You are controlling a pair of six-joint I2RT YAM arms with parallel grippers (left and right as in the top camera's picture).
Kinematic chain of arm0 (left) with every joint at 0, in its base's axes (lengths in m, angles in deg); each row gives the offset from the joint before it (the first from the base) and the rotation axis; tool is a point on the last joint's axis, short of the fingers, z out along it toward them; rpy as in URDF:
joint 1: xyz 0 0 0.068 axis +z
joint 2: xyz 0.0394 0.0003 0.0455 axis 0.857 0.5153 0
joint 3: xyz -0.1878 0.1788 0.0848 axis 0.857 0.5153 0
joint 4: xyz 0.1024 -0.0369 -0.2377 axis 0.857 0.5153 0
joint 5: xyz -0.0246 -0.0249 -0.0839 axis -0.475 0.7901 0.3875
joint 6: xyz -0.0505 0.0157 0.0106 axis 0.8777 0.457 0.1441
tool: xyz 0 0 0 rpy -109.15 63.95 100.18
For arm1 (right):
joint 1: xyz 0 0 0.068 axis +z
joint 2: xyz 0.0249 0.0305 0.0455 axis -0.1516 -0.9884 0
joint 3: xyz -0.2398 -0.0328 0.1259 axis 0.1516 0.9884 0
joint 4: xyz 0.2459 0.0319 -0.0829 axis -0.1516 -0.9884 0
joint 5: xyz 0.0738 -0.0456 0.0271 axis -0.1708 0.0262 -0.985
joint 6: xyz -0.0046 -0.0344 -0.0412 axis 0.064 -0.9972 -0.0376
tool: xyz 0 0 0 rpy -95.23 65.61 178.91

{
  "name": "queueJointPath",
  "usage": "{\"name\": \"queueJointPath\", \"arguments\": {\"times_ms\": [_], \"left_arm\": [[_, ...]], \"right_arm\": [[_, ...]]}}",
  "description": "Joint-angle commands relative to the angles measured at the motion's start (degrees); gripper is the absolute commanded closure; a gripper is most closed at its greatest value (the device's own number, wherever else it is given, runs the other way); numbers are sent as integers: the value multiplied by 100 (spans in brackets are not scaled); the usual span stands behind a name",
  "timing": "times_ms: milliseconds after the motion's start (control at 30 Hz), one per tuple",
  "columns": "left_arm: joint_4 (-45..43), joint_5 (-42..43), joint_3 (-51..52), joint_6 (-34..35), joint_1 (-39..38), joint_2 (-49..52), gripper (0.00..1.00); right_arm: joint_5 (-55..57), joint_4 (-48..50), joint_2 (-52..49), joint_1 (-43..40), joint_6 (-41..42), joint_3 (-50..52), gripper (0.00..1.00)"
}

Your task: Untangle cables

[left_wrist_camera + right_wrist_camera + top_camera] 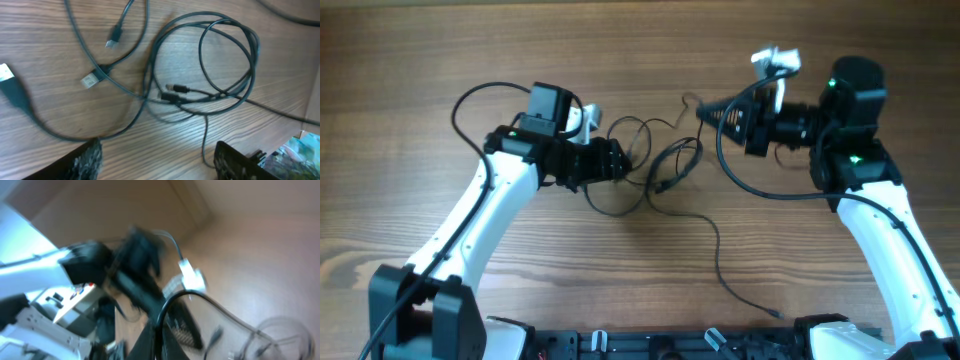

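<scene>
My right gripper pulls to the right in the overhead view next and releases the black cable over open wood, because part of the cable still runs into the loops.
The cables [660,165] lie in loose black loops on the wood between my two arms. One strand trails toward the front edge and ends in a plug [775,315]. In the left wrist view the loops [210,60] sit just ahead, with plug ends [91,80] to the left. My left gripper [160,165] is open just short of them, with only a thin black strand between its fingers [87,160]. My right gripper [705,113] hangs at the tangle's right side. It is shut on a black cable [192,296] that arcs out from between its jaws in the blurred right wrist view.
The arms' own thicker black wires [750,185] [470,100] loop beside the right arm and over the left arm. A white clip [775,60] sticks up behind the right gripper. A black rail [670,345] runs along the table's front edge.
</scene>
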Motion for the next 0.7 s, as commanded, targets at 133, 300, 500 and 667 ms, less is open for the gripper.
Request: {"name": "queueJointPath", "arguments": {"times_ms": [133, 300, 500, 667], "left_arm": [[-1558, 22, -63, 474, -964, 289, 16], [-1886, -673, -63, 476, -1580, 304, 16], [-1884, -691, -63, 479, -1757, 601, 17], [-1851, -789, -63, 472, -1757, 944, 35]], "right_arm": [[730, 540, 96, 11, 2673, -125, 96], [1502, 1019, 98, 11, 3744, -127, 96], [1469, 1851, 98, 22, 4391, -127, 95], [1429, 1851, 98, 20, 4385, -127, 96]]}}
